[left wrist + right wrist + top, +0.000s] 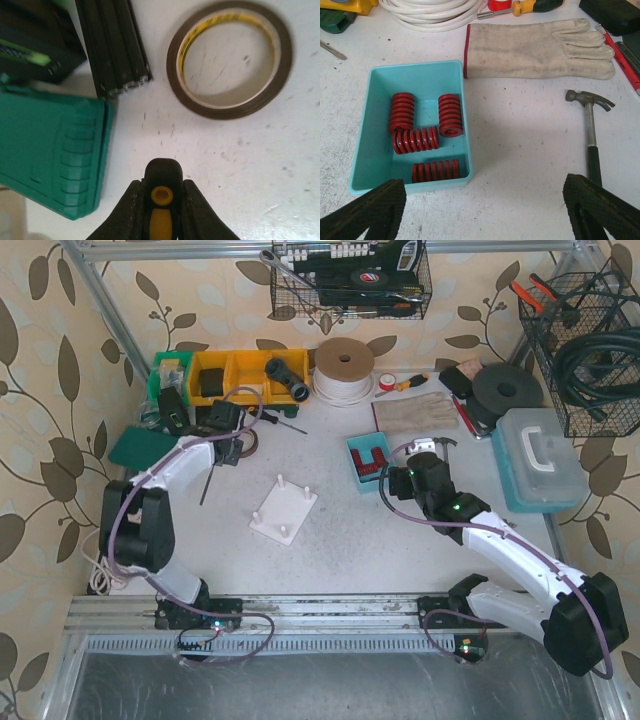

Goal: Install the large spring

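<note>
I will next lower my left gripper, draw it slightly back and release the handle on the tabletop (212, 478) (150, 145) beside the tape roll, since it is clear below.
Several red springs (450, 115) lie in a teal bin (365, 130); the one at the front (436, 170) looks thinner than the others. The bin also shows in the top view (352, 452). My right gripper (485, 200) is open and empty, hovering over bare table just right of the bin's front corner, and it shows in the top view (405, 480). A white base plate with pegs (284, 508) lies mid-table. My left gripper (162, 192) is shut on a black-and-yellow tool handle (161, 200) at the back left, and it shows in the top view (232, 438).
A hammer (590, 130) lies right of my right gripper, and a work glove (540, 47) lies behind it. A tape roll (229, 60), a green case (50, 150) and a black bar (115, 45) surround my left gripper. A blue toolbox (540, 455) stands at the right.
</note>
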Available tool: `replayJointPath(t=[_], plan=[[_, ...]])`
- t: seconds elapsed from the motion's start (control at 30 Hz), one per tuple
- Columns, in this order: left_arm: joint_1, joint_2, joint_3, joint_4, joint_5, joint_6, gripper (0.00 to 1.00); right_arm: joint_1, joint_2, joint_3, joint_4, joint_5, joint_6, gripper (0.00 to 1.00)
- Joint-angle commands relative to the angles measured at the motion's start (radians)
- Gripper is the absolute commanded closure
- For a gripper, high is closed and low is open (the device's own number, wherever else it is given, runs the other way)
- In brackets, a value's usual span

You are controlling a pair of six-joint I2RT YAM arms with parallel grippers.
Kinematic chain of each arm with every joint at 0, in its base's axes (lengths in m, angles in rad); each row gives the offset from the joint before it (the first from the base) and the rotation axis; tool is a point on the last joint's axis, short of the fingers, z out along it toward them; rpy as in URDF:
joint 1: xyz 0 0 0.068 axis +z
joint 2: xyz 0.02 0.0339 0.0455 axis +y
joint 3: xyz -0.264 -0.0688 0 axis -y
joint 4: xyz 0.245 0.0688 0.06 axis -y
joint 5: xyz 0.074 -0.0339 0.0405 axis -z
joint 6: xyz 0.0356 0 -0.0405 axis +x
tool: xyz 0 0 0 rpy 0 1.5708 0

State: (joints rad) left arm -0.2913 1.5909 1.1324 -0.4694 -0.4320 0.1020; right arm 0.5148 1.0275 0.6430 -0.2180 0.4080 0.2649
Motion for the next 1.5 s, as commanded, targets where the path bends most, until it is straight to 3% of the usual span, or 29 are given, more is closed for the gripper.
replayJointPath(t=[0.0, 0.23, 0.27, 0.47, 0.7, 1.03, 1.13, 1.37, 1.47], plan=[[0.049, 0.081, 0.049, -0.091, 0.060, -0.111, 1.00, -0.004, -0.002, 0.020, -0.003, 0.001, 0.005, 0.14], [0.090, 0.206, 0.061, -0.099, 0.048, -0.124, 1.00, -0.004, -0.004, 0.020, -0.001, -0.003, 0.005, 0.14], [0.090, 0.213, 0.063, -0.098, 0.046, -0.122, 0.97, -0.004, -0.003, 0.020, -0.001, -0.003, 0.005, 0.14], [0.090, 0.224, 0.072, -0.092, 0.008, -0.121, 0.60, -0.004, -0.001, 0.021, -0.001, 0.002, 0.003, 0.14], [0.090, 0.151, 0.066, -0.083, 0.051, -0.162, 0.26, -0.003, 0.005, 0.024, -0.004, 0.002, 0.002, 0.14], [0.090, -0.140, -0.024, 0.007, 0.324, -0.348, 0.17, -0.004, 0.015, 0.027, 0.002, -0.045, -0.012, 0.16], [0.090, -0.257, -0.076, 0.041, 0.410, -0.431, 0.16, -0.004, 0.021, 0.056, -0.017, -0.074, -0.032, 0.23], [0.090, -0.360, -0.078, -0.015, 0.494, -0.526, 0.13, -0.005, 0.157, 0.188, -0.083, -0.101, -0.029, 0.45], [0.090, -0.434, -0.169, 0.091, 0.564, -0.549, 0.12, -0.004, 0.252, 0.260, -0.087, -0.087, -0.049, 0.52]])
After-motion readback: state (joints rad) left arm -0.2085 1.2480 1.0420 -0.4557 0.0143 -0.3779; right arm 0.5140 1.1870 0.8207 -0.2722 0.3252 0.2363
